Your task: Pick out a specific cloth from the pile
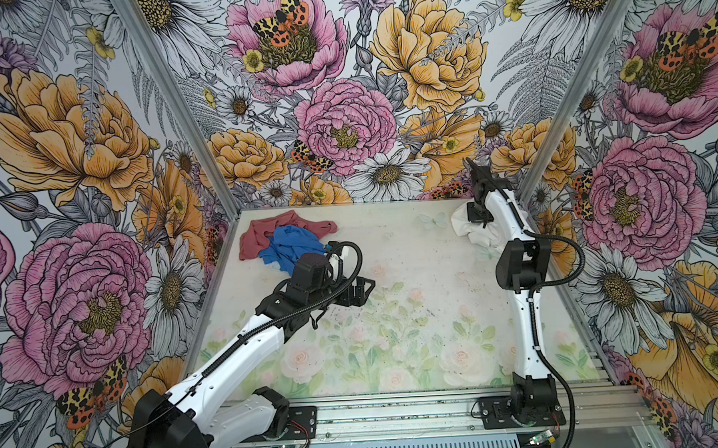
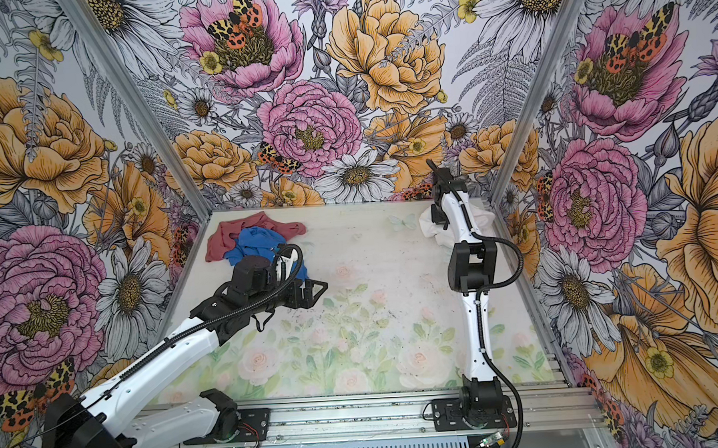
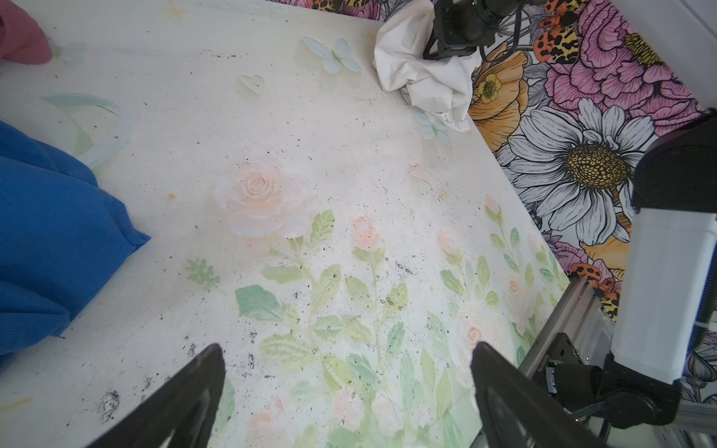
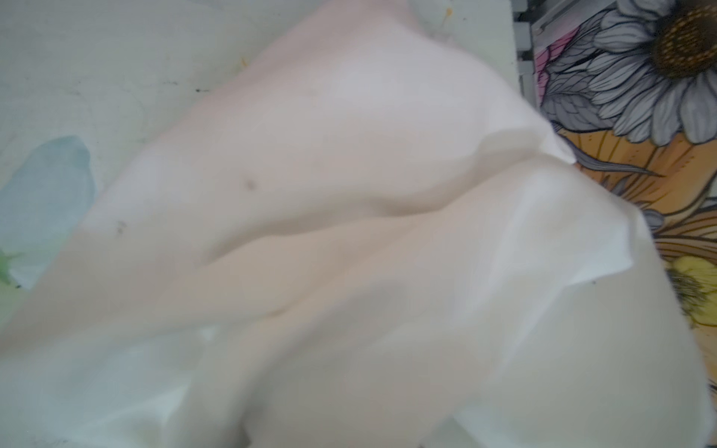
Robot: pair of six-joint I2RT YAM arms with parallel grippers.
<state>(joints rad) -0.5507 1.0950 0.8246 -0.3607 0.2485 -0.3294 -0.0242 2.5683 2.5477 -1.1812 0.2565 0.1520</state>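
My right gripper lowers the white cloth (image 2: 480,219) (image 4: 597,224) a little next. It then releases the fold of the cloth, since the cloth is already at the far right corner of the table, away from the pile.
The white cloth (image 1: 462,225) (image 2: 429,229) lies bunched in the back right corner of the table, apart from the pile. My right gripper (image 1: 482,223) (image 2: 441,222) points down into the white cloth and is shut on a fold of it. In the right wrist view the cloth (image 4: 349,232) fills the picture and hides the jaws. The pile is a dusty-red cloth (image 1: 266,233) (image 2: 224,238) with a bright blue cloth (image 1: 291,246) (image 2: 253,243) on it, at the back left. My left gripper (image 1: 362,289) (image 2: 315,291) (image 3: 347,349) hangs open and empty over bare table, just right of the blue cloth (image 3: 50,232).
Flower-printed walls close in the table on the left, back and right, with metal corner posts (image 1: 177,104). An aluminium rail (image 1: 399,414) carrying both arm bases runs along the front. The right arm's elbow (image 1: 521,263) stands tall near the right wall.
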